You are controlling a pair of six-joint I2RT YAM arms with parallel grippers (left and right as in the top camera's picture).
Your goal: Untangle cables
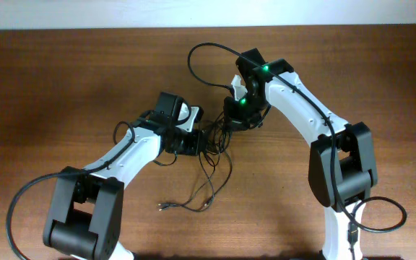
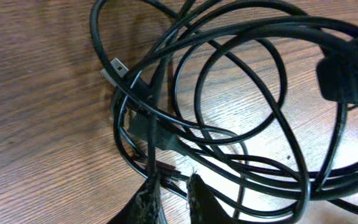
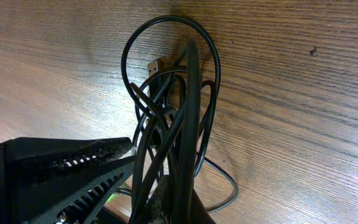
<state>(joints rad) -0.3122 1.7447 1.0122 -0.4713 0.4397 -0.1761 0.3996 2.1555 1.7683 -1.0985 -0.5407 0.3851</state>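
Note:
The right gripper pulls its bundle of cables to the right in the overhead view next, over the bare brown table, and releases it, since the cables bunch between my grippers.
The cables are a knot of thin black cords in the middle of the table, between my two grippers. Loose ends with small plugs trail toward the front. My left gripper reaches into the knot from the left. In the left wrist view its tips stand a narrow gap apart, with thin strands of the cables crossing between them. A silver plug lies at the upper left. My right gripper is shut on a bundle of the cables that rises between its fingers.
The brown wooden table stretches to both sides. The right arm's own thick cable loops at the back. My left gripper's black body lies close beside the right gripper. The right gripper's dark body shows at the right edge.

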